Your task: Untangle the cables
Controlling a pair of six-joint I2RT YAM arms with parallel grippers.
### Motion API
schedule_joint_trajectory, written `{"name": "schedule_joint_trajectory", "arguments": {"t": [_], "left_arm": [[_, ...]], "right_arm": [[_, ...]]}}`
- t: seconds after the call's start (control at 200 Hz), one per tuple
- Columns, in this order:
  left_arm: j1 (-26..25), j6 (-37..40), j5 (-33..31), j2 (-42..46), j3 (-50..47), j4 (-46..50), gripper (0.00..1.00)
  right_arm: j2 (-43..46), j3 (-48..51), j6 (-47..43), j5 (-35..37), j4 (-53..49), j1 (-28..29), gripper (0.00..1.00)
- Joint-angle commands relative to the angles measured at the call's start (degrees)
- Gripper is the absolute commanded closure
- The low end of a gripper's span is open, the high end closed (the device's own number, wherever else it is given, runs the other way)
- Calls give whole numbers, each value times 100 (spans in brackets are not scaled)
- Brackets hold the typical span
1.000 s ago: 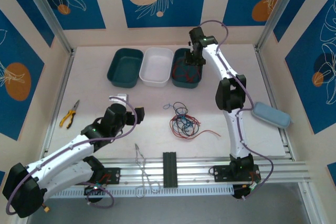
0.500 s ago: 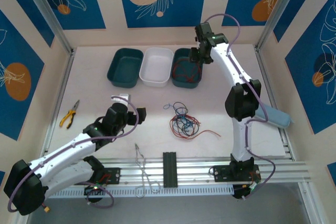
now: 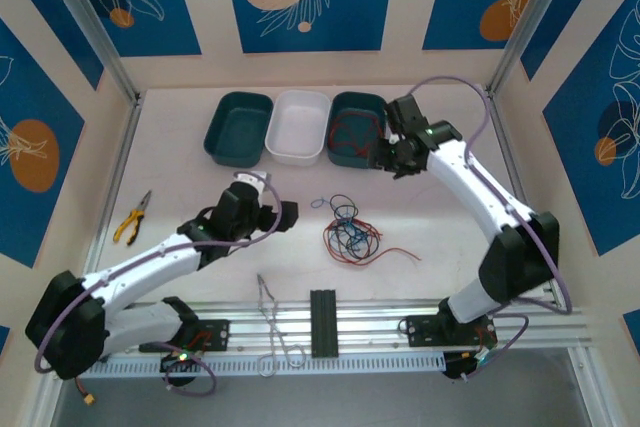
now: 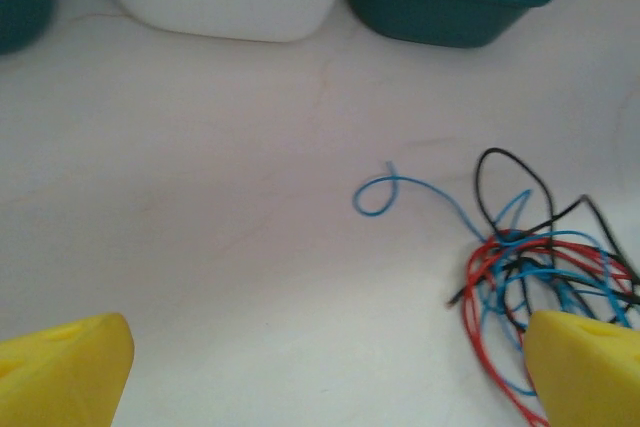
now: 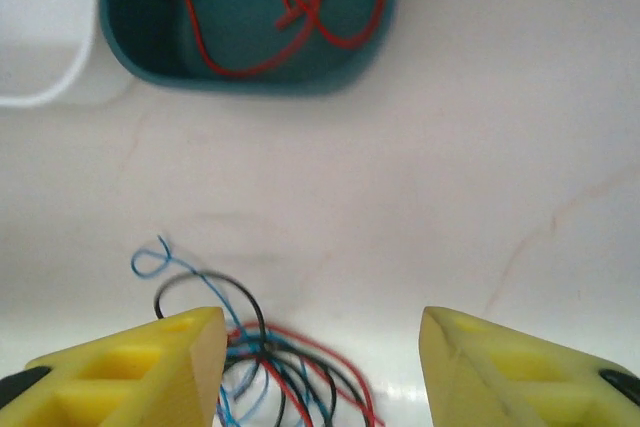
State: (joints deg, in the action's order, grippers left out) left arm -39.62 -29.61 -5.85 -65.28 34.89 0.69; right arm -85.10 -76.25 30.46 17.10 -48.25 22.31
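Note:
The red cable at the tangle's near edge [image 3: 373, 260] trails its end clear there. So next my right gripper moves back from beside the teal tray and lowers onto the cable.
A tangle of thin red, black and blue cables [image 3: 350, 232] lies mid-table, with a blue loop [image 4: 376, 194] trailing to its left and a red end [image 3: 405, 253] to its right. A loose red cable [image 5: 262, 5] lies coiled inside the right teal tray [image 3: 356, 127]. My left gripper [image 3: 287, 214] is open, low over the table left of the tangle [image 4: 545, 267], nothing between its yellow fingers [image 4: 62, 367]. My right gripper [image 3: 388, 159] is open, above the table between the teal tray [image 5: 250, 22] and the tangle [image 5: 260, 357], holding nothing.
A white tray [image 3: 299, 126] and a second teal tray [image 3: 238, 127] stand in a row at the back. Yellow-handled pliers [image 3: 131, 217] lie at the left edge. A pair of silvery tongs [image 3: 272, 325] and a black block [image 3: 323, 323] sit on the front rail. A blue pouch lies at the right.
My right gripper has left the right teal tray, swinging right and toward the front, now empty beside it. The left gripper has moved right toward the tangle.

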Motion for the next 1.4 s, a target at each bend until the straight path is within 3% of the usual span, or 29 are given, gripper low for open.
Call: {"name": "schedule_joint_trajectory", "arguments": {"t": [0.0, 0.335, 0.57, 0.675, 0.99, 1.396], "left_arm": [[-55, -170, 761, -336, 352, -648, 0], [-612, -55, 1473, -1867, 1599, -465, 0], [-946, 144, 1675, -2767, 2235, -54, 0], [-995, 176, 1674, -3098, 2409, 106, 1], [-1004, -75, 1790, -3625, 2357, -196, 19], [-1000, -286, 1762, -3703, 2050, -541, 37]], "right_arm": [[609, 710, 675, 25, 31, 71, 46], [2221, 2212, 1644, -41, -488, 289, 44], [2747, 2967, 2284, -382, -307, 551, 53], [2695, 3310, 2544, -553, -12, 826, 55], [1941, 3751, 2857, -963, 1215, 1489, 57], [1195, 3648, 2805, -802, 1557, 1484, 70]]}}
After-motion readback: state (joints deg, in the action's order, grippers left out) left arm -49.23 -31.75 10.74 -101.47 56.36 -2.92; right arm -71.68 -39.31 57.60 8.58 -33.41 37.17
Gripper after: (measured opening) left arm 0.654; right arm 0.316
